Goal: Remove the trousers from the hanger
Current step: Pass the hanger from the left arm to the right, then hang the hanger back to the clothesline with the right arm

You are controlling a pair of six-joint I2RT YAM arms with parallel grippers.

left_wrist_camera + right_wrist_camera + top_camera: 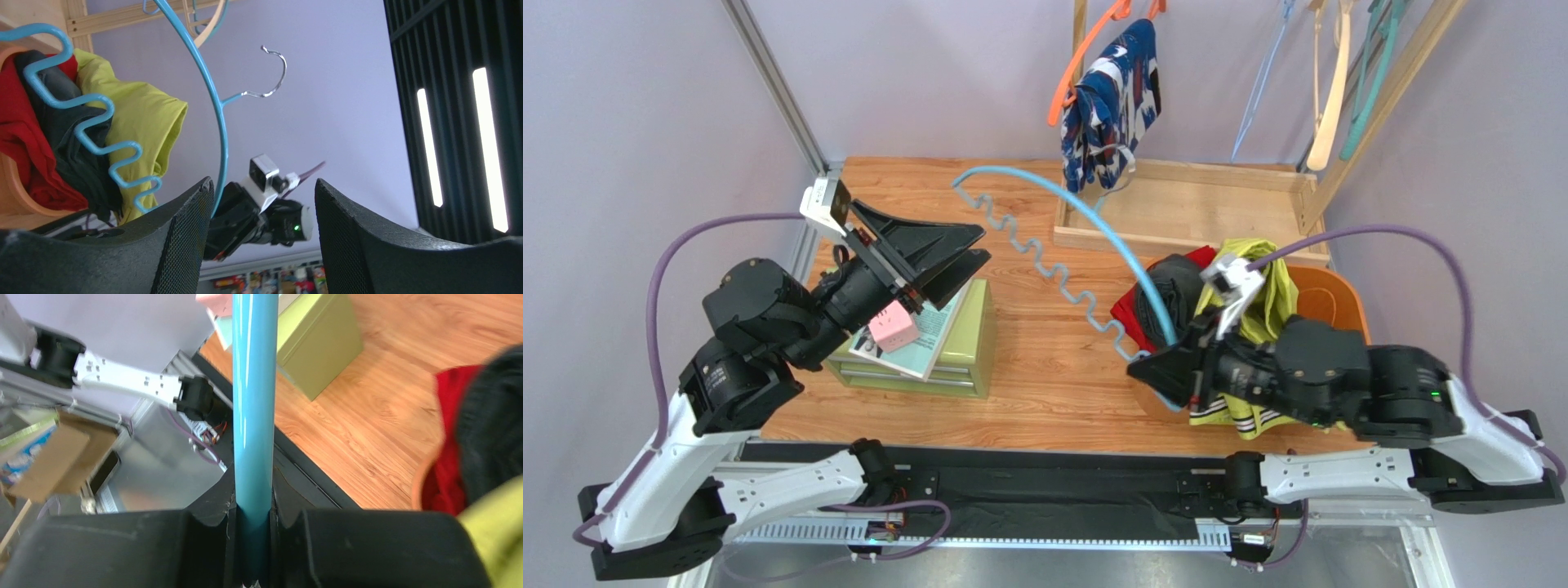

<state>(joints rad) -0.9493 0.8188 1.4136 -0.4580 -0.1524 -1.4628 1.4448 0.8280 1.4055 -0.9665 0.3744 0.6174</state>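
The thin blue hanger [1264, 76] hangs outward of my right gripper, so my right gripper needs to move the bare light-blue hanger outward and let it go beside that one.
My right gripper [1151, 360] is shut on the lower end of a light-blue hanger [1100, 227]; in the right wrist view the hanger's bar [253, 398] runs up from between the closed jaws [253, 542]. The hanger is bare and arcs over the table. My left gripper [974, 249] is open and empty, left of the hanger; its view shows the hanger [216, 116] just past the left finger. Red [1146, 303], black [1181, 297] and yellow-green trousers [1274, 294] lie piled behind the right gripper. Navy patterned trousers [1118, 92] hang on an orange hanger. Lilac trousers are out of view.
A green box [952, 349] with books and a pink block [894, 326] sits under the left gripper. An orange tray [1342, 303] holds the pile. A wooden rack base [1192, 208] stands at the back, with several bare hangers [1330, 92] at the upper right.
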